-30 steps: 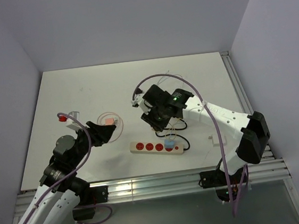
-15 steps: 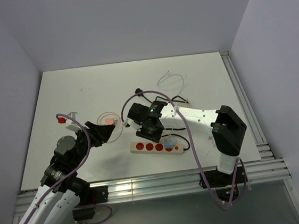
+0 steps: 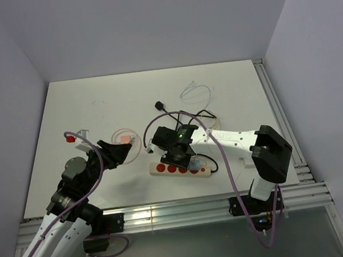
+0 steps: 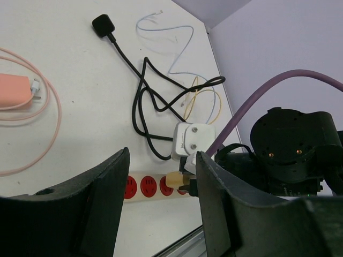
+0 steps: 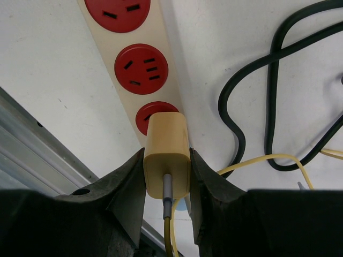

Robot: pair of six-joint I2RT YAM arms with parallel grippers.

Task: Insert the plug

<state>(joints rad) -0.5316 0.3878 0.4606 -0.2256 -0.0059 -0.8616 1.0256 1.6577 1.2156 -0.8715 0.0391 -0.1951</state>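
Next, my right gripper turns slightly, lowers the yellow plug [image 5: 166,155] onto the third red socket [image 5: 147,114] and releases it, since that socket lies just below the gripper.
My right gripper [image 5: 166,166] is shut on a yellow plug [image 5: 166,155] with a yellow cable, held just over the third red socket [image 5: 151,115] of the cream power strip [image 5: 169,80]. In the top view the right gripper [image 3: 175,154] hovers over the strip [image 3: 180,169]. The left wrist view shows the plug [image 4: 175,180] above the strip [image 4: 140,187]. My left gripper [image 3: 124,149] is open and empty, left of the strip. A black cord lies behind the strip.
A pink charger [image 3: 124,138] with a coiled pink cable lies left of the strip. A black cord with its plug [image 3: 159,106] and thin white wire [image 3: 193,92] lie behind. A red-capped object [image 3: 72,138] sits at far left. The table's front rail [image 3: 168,212] runs close below the strip.
My right arm has swung left and down from behind the strip to hover right over its sockets with the yellow plug. The left arm has hardly moved.
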